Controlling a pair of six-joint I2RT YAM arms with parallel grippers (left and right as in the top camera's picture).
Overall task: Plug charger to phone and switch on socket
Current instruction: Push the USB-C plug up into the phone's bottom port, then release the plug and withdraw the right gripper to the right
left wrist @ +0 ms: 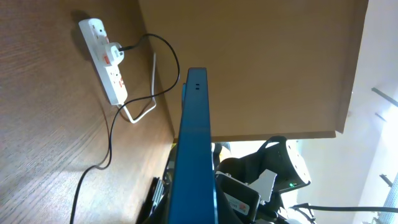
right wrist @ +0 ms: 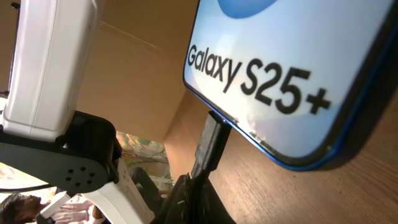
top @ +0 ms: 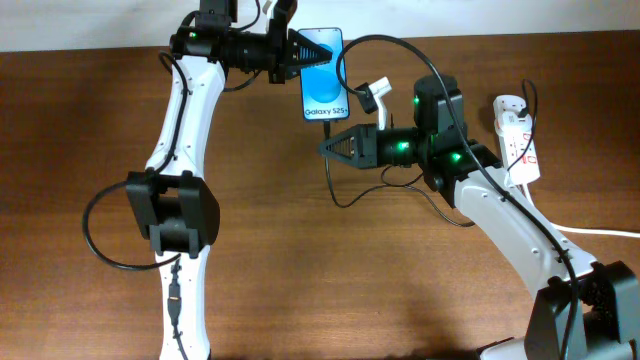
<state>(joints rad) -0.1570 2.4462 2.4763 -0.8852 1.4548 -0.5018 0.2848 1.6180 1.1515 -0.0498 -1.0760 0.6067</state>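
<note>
The phone (top: 323, 75) will be carried down tilted onto its long edge and released below my left gripper and back to its left in the overhead view, where the brown tabletop is clear.
My left gripper (top: 298, 52) is shut on the top end of the phone (top: 323, 75) and holds it flat in the air, screen up, near the table's back; its blue screen reads "Galaxy S25+". In the left wrist view the phone's blue edge (left wrist: 194, 143) runs up from between my fingers (left wrist: 193, 208). My right gripper (top: 330, 147) is shut on the charger (top: 327, 128) just below the phone. In the right wrist view the black plug (right wrist: 212, 142) meets the phone's (right wrist: 298, 68) bottom edge above my fingers (right wrist: 202, 196); how deep it sits is unclear. The white socket (top: 520, 140) lies at the right.
A white adapter (left wrist: 112, 53) sits in the socket (left wrist: 106, 62), and the thin black cable (left wrist: 111, 140) loops from it across the brown table (top: 300, 260). The thick white cord (top: 600, 232) leads off to the right. The table's back edge is close behind the phone.
</note>
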